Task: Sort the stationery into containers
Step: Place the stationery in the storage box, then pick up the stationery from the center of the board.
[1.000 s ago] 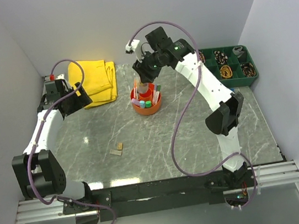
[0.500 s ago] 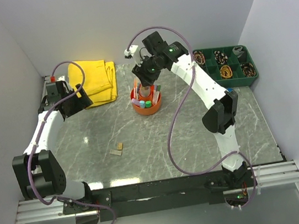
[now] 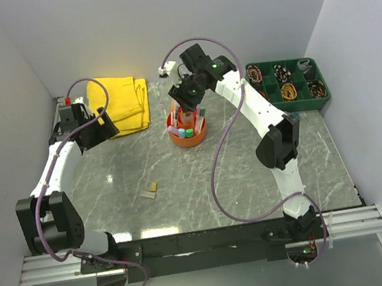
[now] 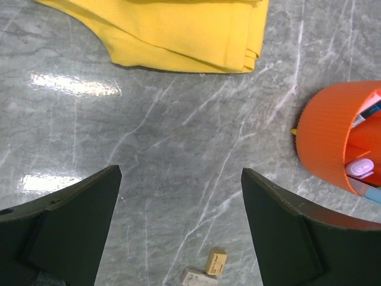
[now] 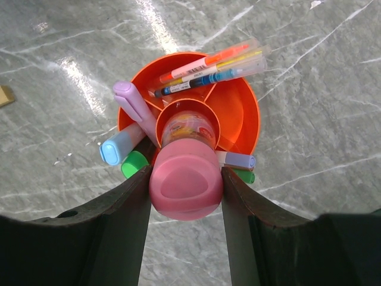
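Observation:
I should move my left gripper back, down and to the right in the top view, onto the tan eraser block [image 3: 153, 187], because it lies loose outside the organiser [image 3: 188, 135].
My right gripper [image 5: 186, 199] [image 3: 187, 104] is shut on the pink-capped clear tube [image 5: 186, 182], gripping its cap from both sides. The tube stands upright with its lower end in the central cup of the orange organiser [image 5: 243, 119] [image 3: 188, 135]. The outer ring holds a lilac stick [image 5: 134, 104], several thin pens [image 5: 214, 64], and blue-capped [image 5: 116, 149] and green-capped [image 5: 134, 164] markers. Two small eraser blocks [image 3: 150, 191] [image 4: 215, 261] lie together on the table near the front. My left gripper [image 4: 180, 173] [image 3: 93, 132] hangs open above bare marble, left of the organiser [image 4: 324, 137].
A folded yellow cloth [image 3: 123, 103] [image 4: 178, 30] lies at the back left, just behind my left gripper. A green divided tray [image 3: 288, 83] with small items sits at the back right. White walls close in the table on three sides.
My right arm has shifted a little to the left over the organiser, still gripping the tube. The left arm has not moved.

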Tool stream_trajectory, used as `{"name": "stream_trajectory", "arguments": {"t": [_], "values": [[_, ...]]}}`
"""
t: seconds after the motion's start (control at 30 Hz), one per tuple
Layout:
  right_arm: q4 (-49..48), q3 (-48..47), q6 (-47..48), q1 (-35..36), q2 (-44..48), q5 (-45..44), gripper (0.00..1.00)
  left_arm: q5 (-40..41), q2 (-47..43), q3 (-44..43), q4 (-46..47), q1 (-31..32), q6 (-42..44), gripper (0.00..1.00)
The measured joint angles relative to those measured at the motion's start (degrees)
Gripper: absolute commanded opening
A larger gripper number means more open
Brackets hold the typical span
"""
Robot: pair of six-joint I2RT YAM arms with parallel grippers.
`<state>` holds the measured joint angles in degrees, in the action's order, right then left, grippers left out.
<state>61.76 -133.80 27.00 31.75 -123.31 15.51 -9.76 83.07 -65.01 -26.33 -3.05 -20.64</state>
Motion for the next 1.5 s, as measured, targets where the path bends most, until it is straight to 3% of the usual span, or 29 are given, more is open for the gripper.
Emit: {"name": "stream_trajectory", "arguments": {"t": [0.2,0.37,0.5,0.63,0.8,1.03,1.3,1.5], "values": [[-0.07,0.83,0.31,0.00,-0.90,0.07,0.30,-4.92,0.22,0.02,-0.39,-0.04,2.99,0.86],[-0.39,3.21,-0.17,0.00,-1.84,-0.02,0.50,-6.97,5.46,-4.24,-7.69,1.51,9.57,0.83],[-0.96,5.40,-1.64,0.26,-1.77,-0.11,0.56,-5.40,7.02,-3.50,-11.54,5.60,10.99,0.81],[-1.95,8.07,-3.72,0.26,0.24,-0.44,0.64,-3.91,5.75,-0.57,-12.52,13.77,10.95,0.85],[-3.06,10.05,-5.55,0.26,5.60,-0.48,0.64,-3.13,4.13,3.48,-13.42,21.44,10.93,0.85],[-4.79,10.88,-7.06,0.26,12.85,-1.55,0.64,-0.42,3.15,8.20,-13.68,21.73,8.72,0.81],[-6.21,17.27,-8.09,0.26,21.51,-3.89,0.64,1.27,2.80,9.29,-14.01,25.49,7.26,0.67],[-6.95,19.04,-8.37,-0.13,22.93,-5.01,0.63,2.58,3.89,9.29,-13.77,27.12,6.29,0.56]]}}
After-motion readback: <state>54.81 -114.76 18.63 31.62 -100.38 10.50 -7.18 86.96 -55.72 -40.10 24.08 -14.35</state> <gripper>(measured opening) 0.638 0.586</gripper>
